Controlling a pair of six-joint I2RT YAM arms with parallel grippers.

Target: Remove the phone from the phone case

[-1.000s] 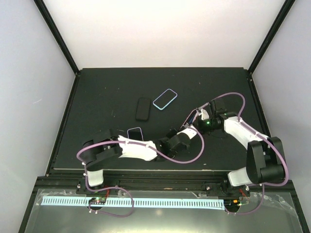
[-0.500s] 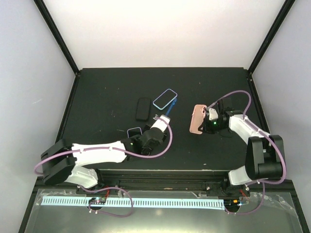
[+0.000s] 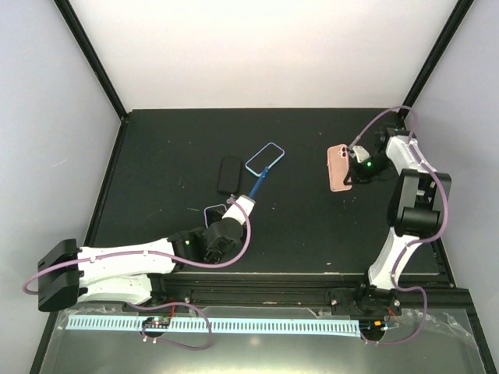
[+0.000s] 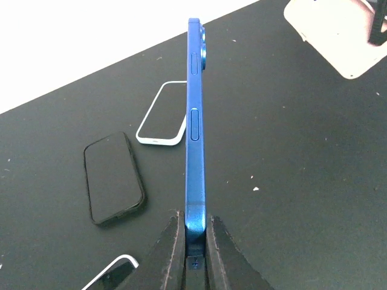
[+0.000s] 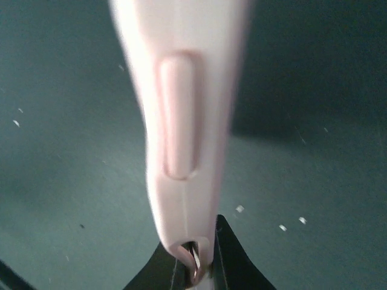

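Observation:
The tabletop is clear below my right gripper and the empty pink phone case, so I need to lower the gripper, set the case down there and release its edge.
The blue phone (image 4: 195, 121) stands on edge, and my left gripper (image 4: 195, 220) is shut on its near end. From above, the phone (image 3: 261, 178) pokes out of the left gripper (image 3: 238, 204) toward the table's middle. The pink phone case (image 3: 339, 167) hangs empty at the far right, well apart from the phone. My right gripper (image 3: 352, 167) is shut on the case's edge. In the right wrist view the case (image 5: 181, 109) fills the frame above that gripper (image 5: 196, 266). It also shows in the left wrist view as the pink case (image 4: 338, 36) at the top right.
A black phone (image 3: 229, 174) lies flat left of centre. A light-blue-rimmed phone or case (image 3: 264, 158) lies beside it, just beyond the blue phone's tip. A white-rimmed one (image 3: 216, 213) lies under the left wrist. Black frame posts rise at the table's far corners.
The two grippers have moved apart. The left arm swung left and forward with the blue phone, and the right gripper carried the pink case toward the far right.

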